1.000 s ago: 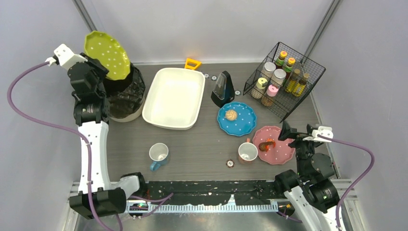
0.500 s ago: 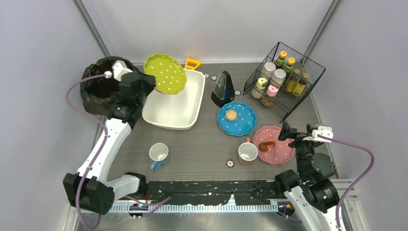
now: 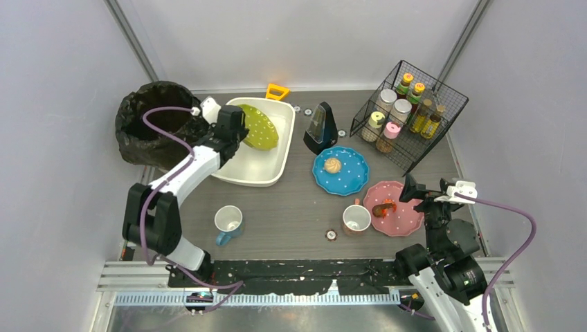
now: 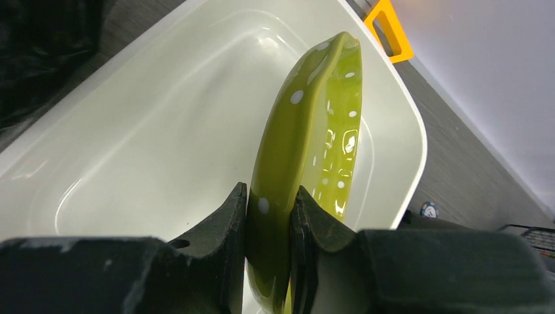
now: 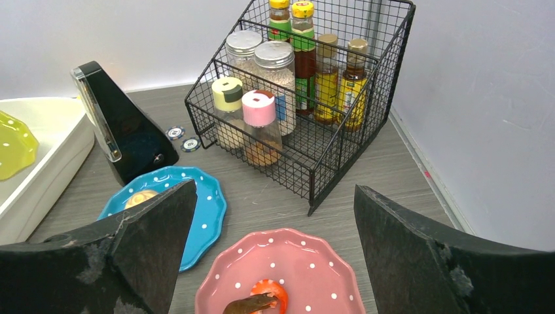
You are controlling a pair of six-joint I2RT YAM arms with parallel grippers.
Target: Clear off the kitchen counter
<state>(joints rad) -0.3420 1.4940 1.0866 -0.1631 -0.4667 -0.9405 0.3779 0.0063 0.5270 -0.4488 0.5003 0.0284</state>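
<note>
The green plate goes down and right in the top view next, onto the tub's empty bottom below my left gripper, which then releases the plate's rim.
My left gripper (image 3: 239, 131) (image 4: 269, 193) is shut on the rim of a green white-dotted plate (image 3: 260, 126) (image 4: 321, 131), held on edge and tilted inside the white tub (image 3: 239, 176) (image 4: 406, 111). On the kitchen counter (image 3: 291, 214) sit a blue plate (image 3: 349, 178) with a bun (image 3: 333, 165), a pink plate (image 3: 401, 218) (image 5: 307, 261) with a shrimp (image 3: 383, 207), a blue mug (image 3: 228, 220) and a pinkish cup (image 3: 356, 218). My right gripper (image 3: 415, 190) (image 5: 275, 190) hovers open over the pink plate's near right side, holding nothing.
A black-lined bin (image 3: 149, 128) stands at the back left, beside the tub. A wire rack of spice jars (image 3: 408, 114) fills the back right. A black metronome (image 3: 320, 128) stands behind the blue plate. A small chip (image 3: 331, 235) lies near the front edge.
My left arm has swung the green plate from above the bin rightward and down into the white tub. The right arm has not moved.
</note>
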